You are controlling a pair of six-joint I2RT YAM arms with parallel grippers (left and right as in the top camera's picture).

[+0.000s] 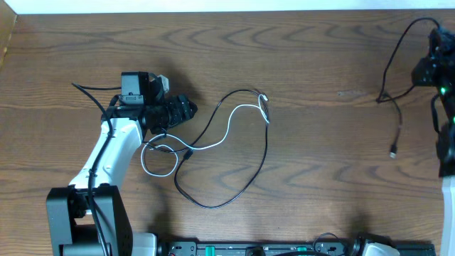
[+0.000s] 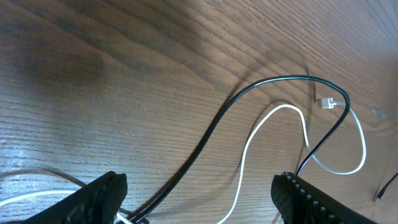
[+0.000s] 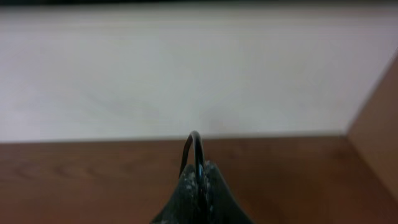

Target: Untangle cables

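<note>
I will tilt my right gripper down next and lower it toward the wood to release the cord, because the thin black cord [image 3: 194, 146] hangs well clear of the looped cables.
The black cable [image 1: 264, 153] and the white cable [image 1: 226, 128] lie looped over each other mid-table, the white cable's plug end near the loop's top. My left gripper [image 1: 186, 109] is open, low over the left side of the bundle. In the left wrist view its fingers [image 2: 99, 199] stand wide apart, with the black cable [image 2: 211, 134] and the white cable [image 2: 249, 146] running between them on the wood, not gripped. A small white plug [image 2: 324, 103] lies further out. My right gripper [image 3: 198, 168] is shut on a thin black cord [image 3: 194, 146] at the far right [image 1: 436, 35].
That thin black cord [image 1: 387, 78] hangs from the right gripper and trails down to a plug [image 1: 393, 151] on the wood. A white wall runs along the table's far edge. The left arm's base [image 1: 85, 220] stands at the front left.
</note>
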